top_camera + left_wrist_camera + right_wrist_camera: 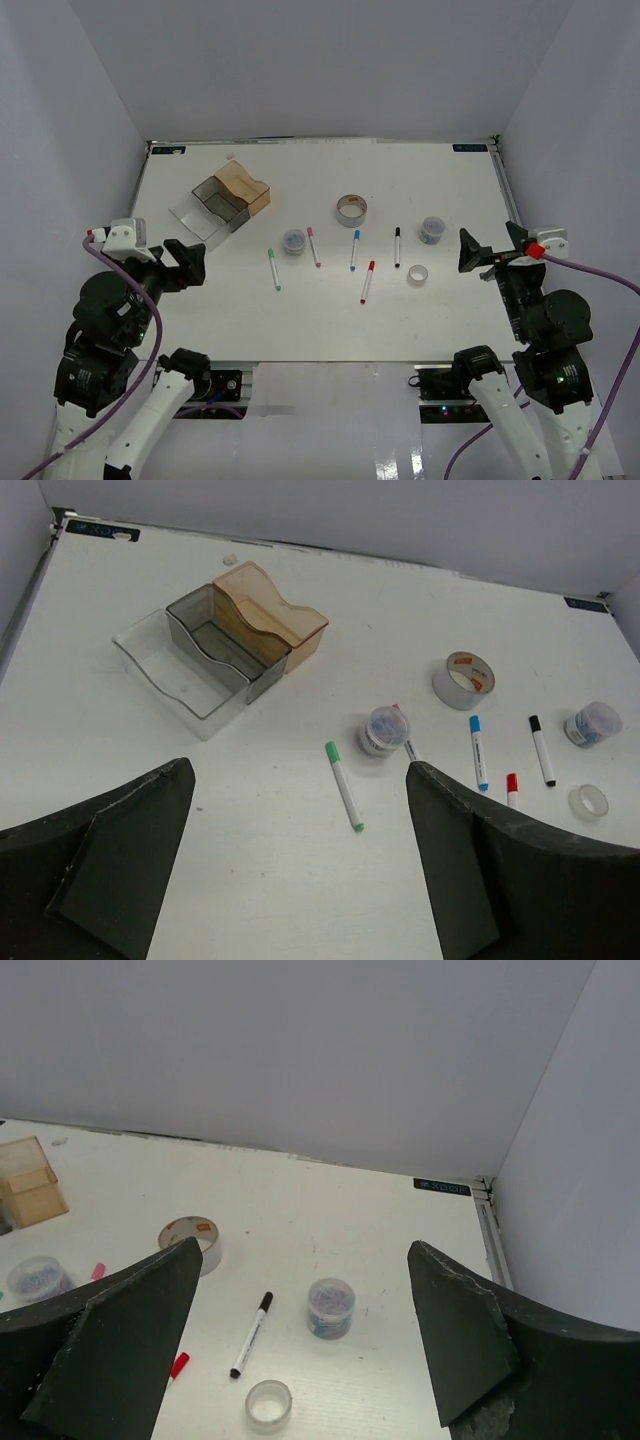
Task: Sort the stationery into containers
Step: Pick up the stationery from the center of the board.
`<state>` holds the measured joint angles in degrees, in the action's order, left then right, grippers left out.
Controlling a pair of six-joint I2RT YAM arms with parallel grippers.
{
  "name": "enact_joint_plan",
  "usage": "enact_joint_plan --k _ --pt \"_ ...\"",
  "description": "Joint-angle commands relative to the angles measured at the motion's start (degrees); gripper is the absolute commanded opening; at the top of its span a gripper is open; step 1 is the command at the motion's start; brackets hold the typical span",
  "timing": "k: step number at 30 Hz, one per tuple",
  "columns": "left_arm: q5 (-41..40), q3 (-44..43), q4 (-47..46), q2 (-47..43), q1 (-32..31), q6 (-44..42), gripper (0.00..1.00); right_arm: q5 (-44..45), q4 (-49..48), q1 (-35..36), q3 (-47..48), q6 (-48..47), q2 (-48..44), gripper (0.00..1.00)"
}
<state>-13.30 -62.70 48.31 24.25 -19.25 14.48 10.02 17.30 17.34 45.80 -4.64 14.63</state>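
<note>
I will next move my left gripper outward, to the right in the top view and down over the tub beside the pink marker, because the other tub is farther away.
The joined containers stand at the back left, one amber box and clear ones beside it. Green, pink, blue, red and black markers lie mid-table. A silvery tape ring, a small clear tape roll and two tubs lie among them. My left gripper is open and empty, left of the green marker. My right gripper is open and empty, right of the right tub.
White walls enclose the table on three sides. The table's right edge rail runs close to my right gripper. The black marker and small tape roll lie between the right fingers' view lines.
</note>
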Motion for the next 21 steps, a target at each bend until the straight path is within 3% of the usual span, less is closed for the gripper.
enact_joint_plan --k 1,8,14,21 --pt "3.27 0.82 0.82 2.99 -0.18 0.46 0.98 -1.84 -2.27 0.23 -0.8 2.0 2.15 0.9" --pt "10.57 2.31 -1.64 16.25 -0.18 2.04 0.98 -10.71 1.07 0.15 -2.82 6.21 8.56 0.9" --pt "16.72 2.49 -12.88 31.54 -0.18 4.76 0.98 -13.35 0.19 0.15 -5.98 10.45 11.11 0.9" --pt "17.7 -0.14 -25.45 48.94 -1.05 6.97 0.98 -13.45 0.8 0.23 -7.48 9.92 12.61 0.9"
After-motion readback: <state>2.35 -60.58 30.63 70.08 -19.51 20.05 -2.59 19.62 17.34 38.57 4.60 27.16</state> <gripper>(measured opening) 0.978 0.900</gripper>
